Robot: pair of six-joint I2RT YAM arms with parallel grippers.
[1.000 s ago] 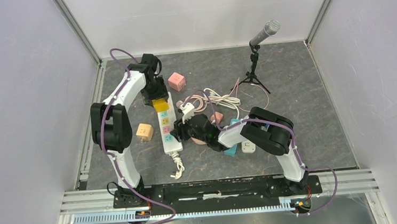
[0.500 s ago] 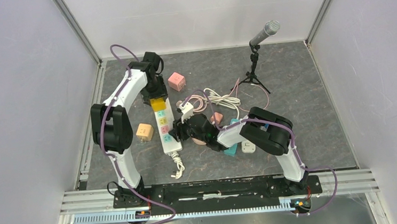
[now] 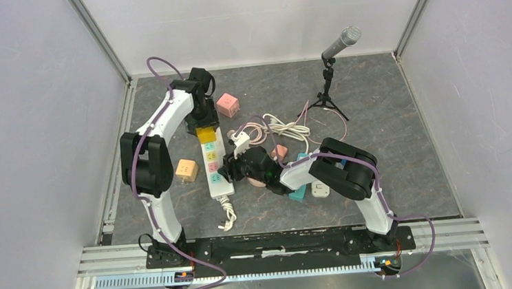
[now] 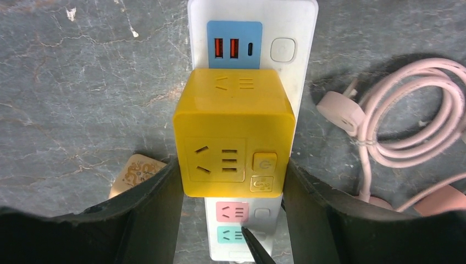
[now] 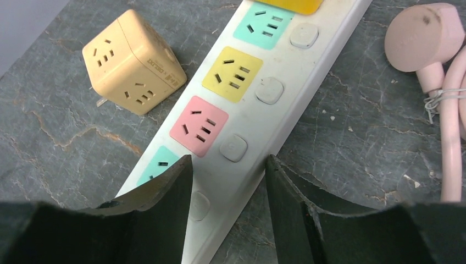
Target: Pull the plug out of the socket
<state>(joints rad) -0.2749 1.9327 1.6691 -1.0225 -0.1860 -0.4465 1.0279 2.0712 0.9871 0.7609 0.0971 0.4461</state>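
The plug goes up, across and down with my left gripper next for release, since bare tabletop beyond the beige cube (image 3: 178, 146) (image 4: 144, 127) lies to its left in the top view.
A yellow cube plug (image 3: 206, 132) sits on the far end of a white power strip (image 3: 217, 172). In the left wrist view the plug (image 4: 233, 137) covers a socket of the strip (image 4: 305, 22). My left gripper (image 4: 231, 166) is shut on the plug, with a finger against each side; it also shows in the top view (image 3: 202, 120). My right gripper (image 5: 228, 165) is open over the near end of the strip (image 5: 308, 71). Its left finger rests on the teal socket and its right finger is beside the strip's edge. It also shows in the top view (image 3: 231, 170).
A beige cube (image 3: 186, 168) lies left of the strip, and a pink cube (image 3: 227, 104) lies at the far side. Pink and white cables (image 3: 279, 125) coil right of the strip. A microphone stand (image 3: 329, 76) is at the back right. A teal block (image 3: 300, 193) and a white block (image 3: 320, 189) lie by the right arm.
My left gripper and the yellow plug have stayed in about the same place. The strip's far end has moved a little. The right gripper has stayed on the strip's near end.
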